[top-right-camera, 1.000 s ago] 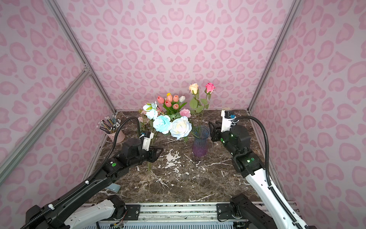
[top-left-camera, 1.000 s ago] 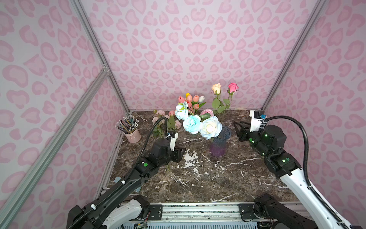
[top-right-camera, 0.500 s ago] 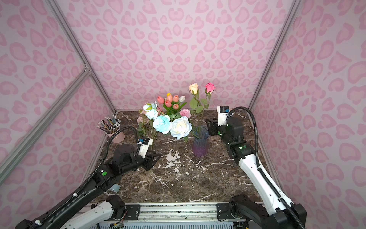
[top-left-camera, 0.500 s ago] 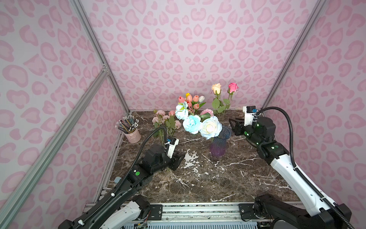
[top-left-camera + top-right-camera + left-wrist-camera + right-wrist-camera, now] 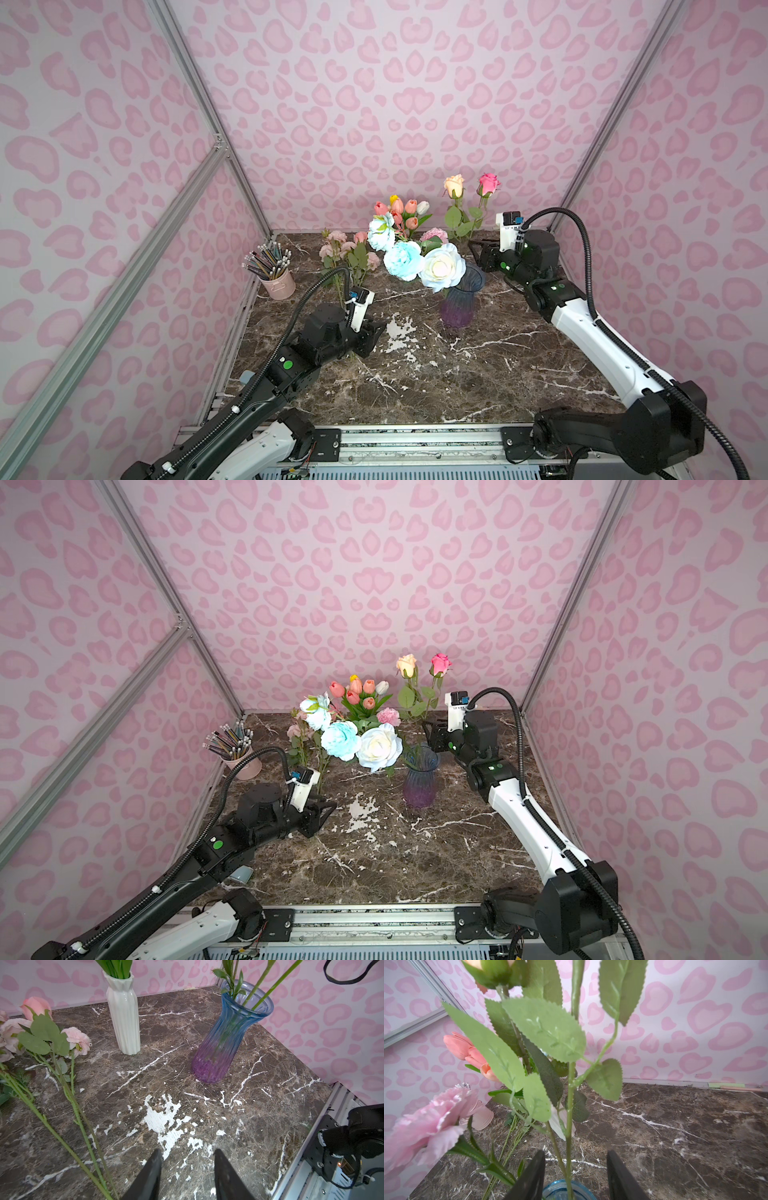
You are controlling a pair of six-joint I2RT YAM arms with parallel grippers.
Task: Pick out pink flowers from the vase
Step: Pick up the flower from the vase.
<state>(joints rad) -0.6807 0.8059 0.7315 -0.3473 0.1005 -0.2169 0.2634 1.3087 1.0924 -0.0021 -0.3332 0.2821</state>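
The forked green stem stands between my right gripper's open fingers, so the gripper next stays above the vase rim and closes on its leafless length.
The blue-to-purple glass vase stands mid-table. It holds light blue and white blooms, a ruffled pink flower, a peach rose and a magenta rosebud. Several pale pink flowers lie on the table to the left. My right gripper is open just above the vase rim, with two leafy green stems between its fingers, unclamped. My left gripper is open and empty, low over the marble beside the lying stems.
A white vase with salmon tulips stands behind the glass vase. A pink cup of pencils sits at the back left. Pink patterned walls enclose the table on three sides.
My right gripper has moved left and back to the stems over the vase and opened a little wider. My left arm has drawn back and risen slightly.
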